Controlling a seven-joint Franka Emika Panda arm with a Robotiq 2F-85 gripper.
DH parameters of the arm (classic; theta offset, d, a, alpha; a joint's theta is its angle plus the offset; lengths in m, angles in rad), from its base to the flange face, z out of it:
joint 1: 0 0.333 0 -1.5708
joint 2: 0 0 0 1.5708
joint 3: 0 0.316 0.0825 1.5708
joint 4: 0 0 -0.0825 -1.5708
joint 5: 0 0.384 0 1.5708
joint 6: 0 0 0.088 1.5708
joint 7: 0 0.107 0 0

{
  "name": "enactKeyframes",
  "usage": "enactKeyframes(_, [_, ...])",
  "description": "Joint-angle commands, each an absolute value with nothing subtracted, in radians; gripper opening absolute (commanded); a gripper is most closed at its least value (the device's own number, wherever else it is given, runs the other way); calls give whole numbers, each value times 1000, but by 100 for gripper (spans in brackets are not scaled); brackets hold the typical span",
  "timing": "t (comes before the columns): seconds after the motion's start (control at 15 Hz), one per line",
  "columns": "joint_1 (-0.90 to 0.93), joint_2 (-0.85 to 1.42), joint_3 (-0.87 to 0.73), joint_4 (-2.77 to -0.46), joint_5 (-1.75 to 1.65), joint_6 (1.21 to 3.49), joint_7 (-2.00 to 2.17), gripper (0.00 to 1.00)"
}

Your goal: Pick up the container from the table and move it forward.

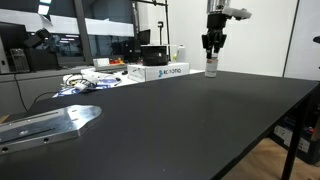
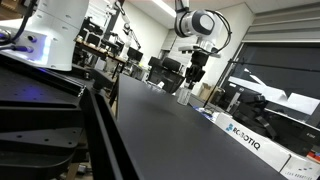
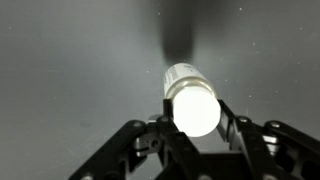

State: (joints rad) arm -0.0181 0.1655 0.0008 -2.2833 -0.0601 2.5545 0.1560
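My gripper should next carry the jar toward the grey metal plate and release it short of the plate, as clear black tabletop lies that way.
The container (image 1: 211, 67) is a small upright jar with a white cap and a pale label, at the far side of the black table (image 1: 190, 120). It also shows in an exterior view (image 2: 184, 96). My gripper (image 1: 212, 50) hangs straight above it, fingers pointing down. In the wrist view the bright white cap (image 3: 193, 108) fills the space between my gripper's (image 3: 194, 118) two black fingers, and both pads press on its sides. I cannot tell whether the jar's base touches the table.
A white printed cardboard box (image 1: 163, 71) and a black device (image 1: 153, 55) lie left of the container, with cables (image 1: 85, 82) beyond. A grey metal plate (image 1: 45, 124) lies at the near left. The white box stands along the table's edge.
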Motion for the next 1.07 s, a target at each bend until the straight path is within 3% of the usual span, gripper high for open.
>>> enactKeyframes(0.0, [59, 328, 4, -2051, -109, 2483, 253, 19])
enactKeyframes(0.33, [149, 451, 18, -1871, -93, 2408, 255, 19])
enactKeyframes(1.0, [161, 543, 32, -1814, -35, 2407, 218, 19])
